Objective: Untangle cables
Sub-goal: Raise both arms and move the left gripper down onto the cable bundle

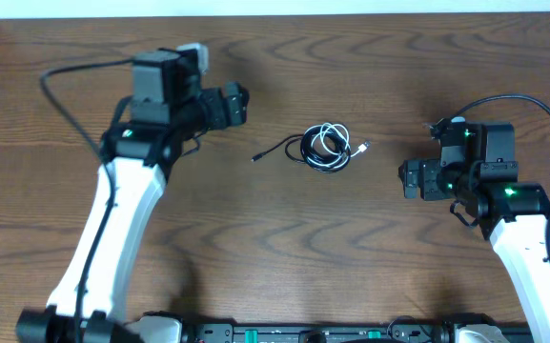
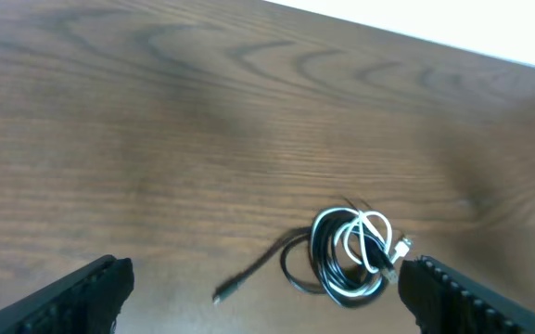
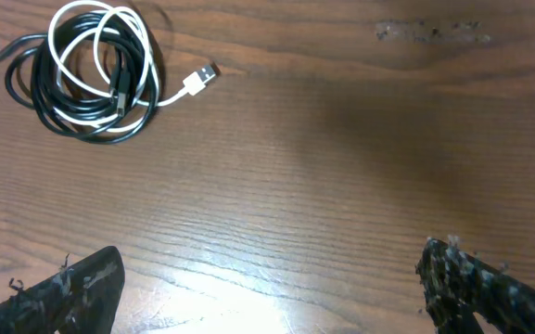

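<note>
The parts of the black cable bunch together on the bundle's side by the trailing black plug end. I need to lower my left gripper past that plug end onto them.
A black cable (image 1: 305,151) and a white cable (image 1: 332,140) lie coiled together in one small bundle at the table's middle. The black plug end (image 1: 254,158) trails left; the white plug end (image 1: 363,147) points right. My left gripper (image 1: 239,103) is open and empty, up and left of the bundle. My right gripper (image 1: 406,179) is open and empty, to the bundle's right. The left wrist view shows the black cable (image 2: 297,273) and white cable (image 2: 362,232) between its fingers (image 2: 267,301). The right wrist view shows the black cable (image 3: 28,89) and white cable (image 3: 83,26) at top left, far from its fingers (image 3: 272,288).
The wooden table (image 1: 275,248) fills the view. Its far edge (image 1: 351,11) meets a white wall. A thick black arm wire (image 1: 60,95) loops left of the left arm, and another (image 1: 541,110) arcs over the right arm.
</note>
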### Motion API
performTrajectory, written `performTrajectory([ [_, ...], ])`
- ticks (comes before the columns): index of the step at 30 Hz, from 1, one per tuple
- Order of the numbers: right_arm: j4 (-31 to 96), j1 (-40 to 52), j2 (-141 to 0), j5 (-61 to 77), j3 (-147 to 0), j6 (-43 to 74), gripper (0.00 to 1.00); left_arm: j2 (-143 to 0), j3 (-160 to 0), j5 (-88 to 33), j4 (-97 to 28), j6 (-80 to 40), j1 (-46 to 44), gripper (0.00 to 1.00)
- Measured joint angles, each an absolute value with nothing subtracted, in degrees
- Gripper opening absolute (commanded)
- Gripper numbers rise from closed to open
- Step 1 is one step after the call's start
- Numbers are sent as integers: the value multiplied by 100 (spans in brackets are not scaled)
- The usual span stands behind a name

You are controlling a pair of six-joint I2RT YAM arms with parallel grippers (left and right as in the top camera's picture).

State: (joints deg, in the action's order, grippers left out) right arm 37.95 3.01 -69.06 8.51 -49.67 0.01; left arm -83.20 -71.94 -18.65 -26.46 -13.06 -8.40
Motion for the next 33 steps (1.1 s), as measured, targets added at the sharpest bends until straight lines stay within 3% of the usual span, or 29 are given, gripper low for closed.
performTrajectory([
  [4,3804,301,-6906,843,-4967,16,93,-8941,-7249,-1544,-2467,-1232,-1153,94],
  [17,3811,301,-6906,821,-4967,40,92,-10836,-7249,-1378,-1730,-1197,-2196,93],
  [24,3813,301,-6906,814,-4967,40,92,-11159,-7249,-1358,-1474,-1175,-2545,83],
  [30,3813,301,-6906,814,-4967,40,92,-11469,-7249,-1249,-1459,-1179,-2766,82],
  [33,3813,301,-6906,814,-4967,40,92,-11559,-7253,-1111,-1435,-1170,-2919,73],
])
